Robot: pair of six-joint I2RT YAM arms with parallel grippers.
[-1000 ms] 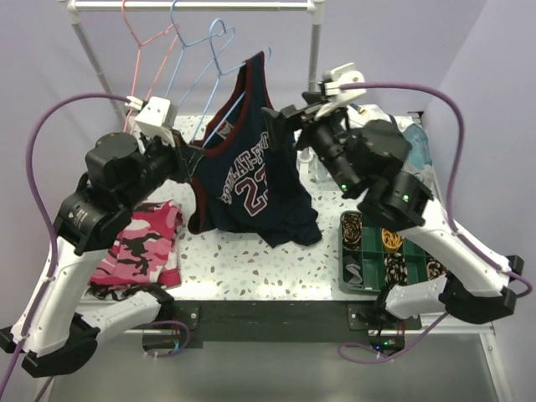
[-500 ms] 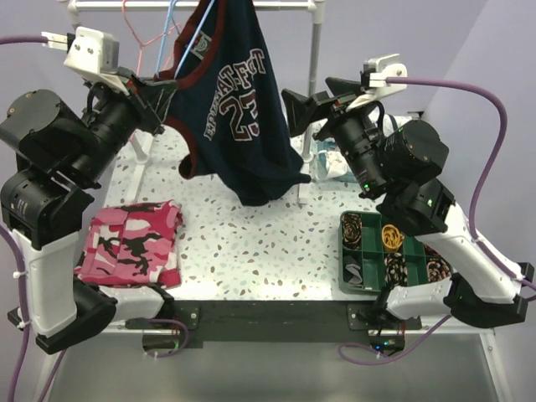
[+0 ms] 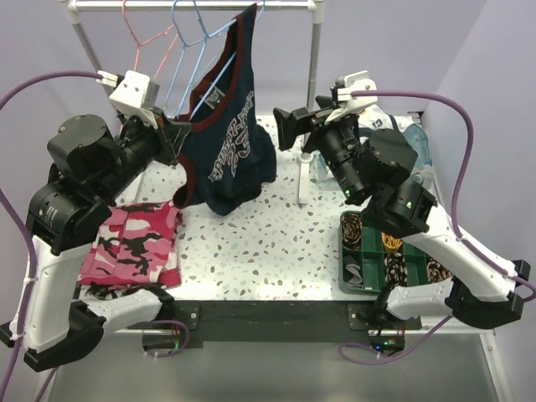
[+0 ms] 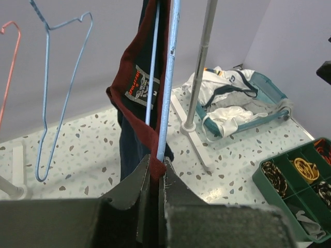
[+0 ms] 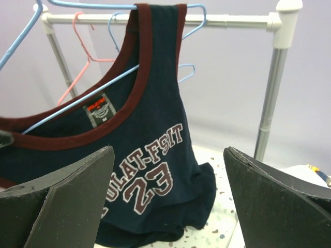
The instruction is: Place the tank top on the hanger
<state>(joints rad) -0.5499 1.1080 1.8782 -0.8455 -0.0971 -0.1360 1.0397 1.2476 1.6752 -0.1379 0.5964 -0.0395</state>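
Observation:
The held hanger is crowding the spare one, so I need to move my left gripper to the right in the top view, toward the post by the basket, and let go.
The navy tank top point(image 3: 222, 142) with dark red trim hangs by both straps from the light blue hanger point(image 3: 219, 77), high up by the rail. Its hem bunches near the table. My left gripper point(image 3: 179, 139) is shut on the hanger's wire together with the red trim; the left wrist view shows the pinch point(image 4: 156, 168) below the tank top point(image 4: 135, 88). My right gripper point(image 3: 303, 117) is open and empty, just right of the top. In the right wrist view the tank top point(image 5: 150, 155) fills the space ahead of the wide jaws, with the hanger wire point(image 5: 77, 103) crossing the neck opening.
The white rail point(image 3: 193, 5) on posts point(image 3: 314, 75) holds a pink hanger point(image 3: 138, 38) and a spare light blue hanger point(image 3: 186, 29). Pink camouflage cloth point(image 3: 134, 243) lies front left. A green compartment tray point(image 3: 345, 251) sits front right, and a basket of white garments point(image 3: 416, 138) back right.
My left arm has come down from its raised pose, bringing the hanger and top lower and nearer. The right gripper stays open and has barely moved overall.

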